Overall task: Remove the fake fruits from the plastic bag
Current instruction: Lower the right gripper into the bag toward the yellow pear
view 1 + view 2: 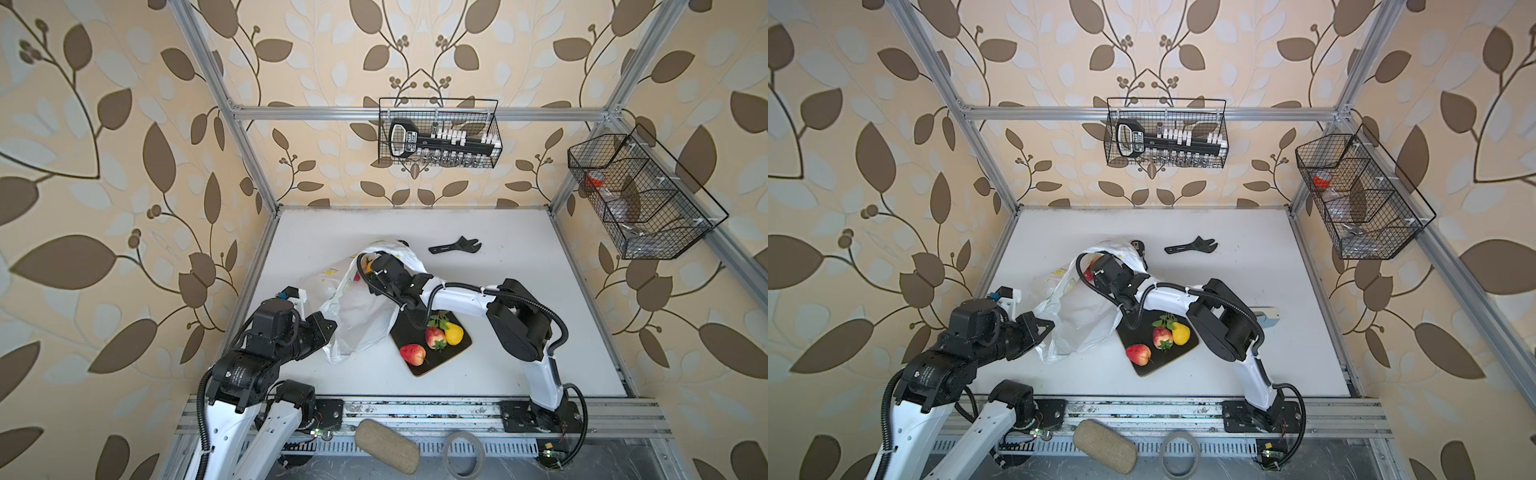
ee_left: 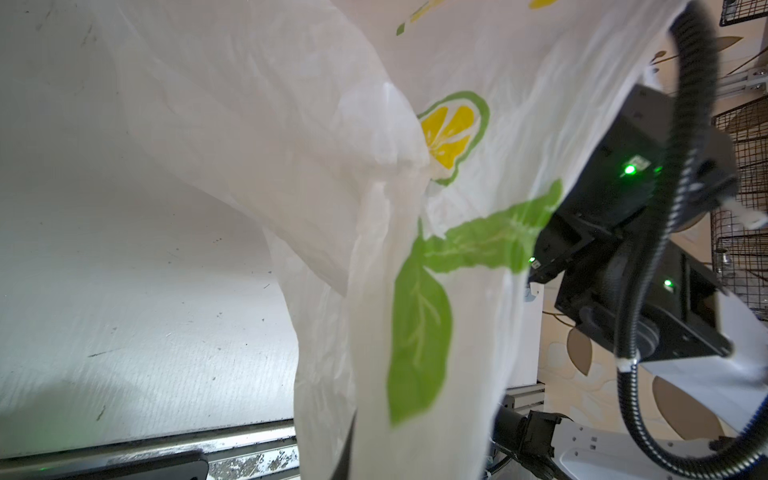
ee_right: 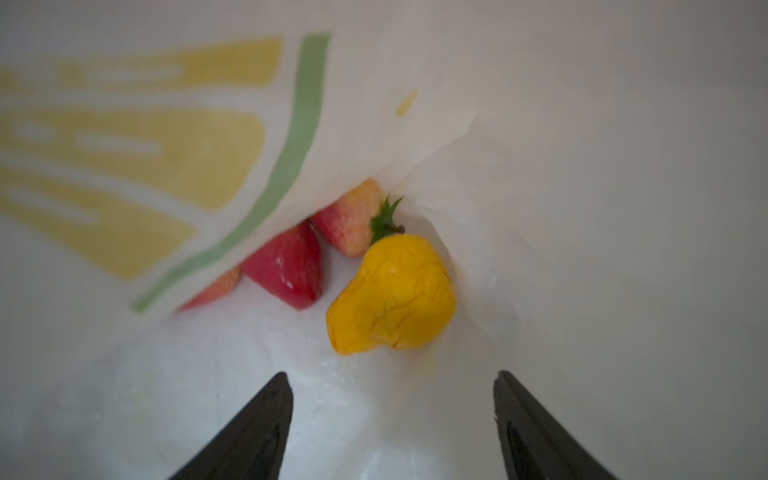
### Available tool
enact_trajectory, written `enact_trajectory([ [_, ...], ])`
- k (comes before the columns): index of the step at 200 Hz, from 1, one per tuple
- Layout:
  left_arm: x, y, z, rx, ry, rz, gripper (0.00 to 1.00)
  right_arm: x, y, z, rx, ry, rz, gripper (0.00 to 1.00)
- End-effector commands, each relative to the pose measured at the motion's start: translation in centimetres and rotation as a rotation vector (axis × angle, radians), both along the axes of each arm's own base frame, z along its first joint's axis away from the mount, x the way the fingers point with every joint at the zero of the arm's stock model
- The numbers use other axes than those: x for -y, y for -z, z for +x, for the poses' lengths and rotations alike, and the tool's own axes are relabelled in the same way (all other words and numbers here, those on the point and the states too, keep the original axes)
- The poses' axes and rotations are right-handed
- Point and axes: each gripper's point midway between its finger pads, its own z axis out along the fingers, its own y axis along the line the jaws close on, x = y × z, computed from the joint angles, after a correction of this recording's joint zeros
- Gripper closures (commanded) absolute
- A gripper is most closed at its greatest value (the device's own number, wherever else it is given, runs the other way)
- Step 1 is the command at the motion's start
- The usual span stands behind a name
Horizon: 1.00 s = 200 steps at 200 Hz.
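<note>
The yellow pear (image 3: 395, 291) lies just ahead of the robot's right gripper, clear of the fold, so the gripper needs to push deeper into the bag and close around that fruit next.
The white plastic bag (image 1: 357, 316) (image 1: 1079, 320) lies crumpled at mid-table, its mouth raised at the far end. My left gripper (image 1: 328, 326) is shut on the plastic bag's near edge, and the film (image 2: 374, 208) drapes over its jaws. My right gripper (image 3: 392, 374) is open inside the bag with nothing between its fingers. Just beyond its tips lie a yellow pear (image 3: 395, 291), a red fruit (image 3: 291, 270) and a strawberry (image 3: 353, 220), half under a fold. On the black tray (image 1: 432, 361) rest a red apple-like fruit (image 1: 412, 354), a strawberry (image 1: 435, 337) and a lemon (image 1: 454, 332).
A black wrench (image 1: 455, 245) lies behind the bag to the right. Wire baskets hang on the back wall (image 1: 438, 133) and on the right frame (image 1: 640, 195). A beige pad (image 1: 386, 444) and a tape ring (image 1: 463, 453) sit below the front rail.
</note>
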Motion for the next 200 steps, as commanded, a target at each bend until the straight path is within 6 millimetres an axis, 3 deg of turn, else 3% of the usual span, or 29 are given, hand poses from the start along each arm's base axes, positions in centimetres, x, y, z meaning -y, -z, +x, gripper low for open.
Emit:
enact_trajectory([
  [1, 0.7, -0.6, 0.1, 0.024, 0.024, -0.033, 1.00, -0.1, 1.1, 1.5, -0.046, 0.153, 0.124, 0.23],
  [47, 1.0, -0.7, 0.4, 0.018, 0.047, -0.036, 1.00, -0.1, 3.7, 3.0, -0.117, 0.253, 0.196, 0.23],
  [75, 0.9, -1.0, 0.5, 0.023, 0.044, -0.029, 1.00, -1.2, 4.6, 3.5, -0.138, 0.240, 0.215, 0.26],
  [118, 0.9, -0.9, 0.5, 0.022, 0.043, -0.026, 1.00, -1.8, 6.8, 3.9, -0.179, 0.258, 0.202, 0.20],
  [200, 0.5, 0.1, 0.2, -0.003, 0.032, -0.003, 1.00, -2.2, 9.9, 5.4, -0.217, 0.277, 0.120, 0.21],
])
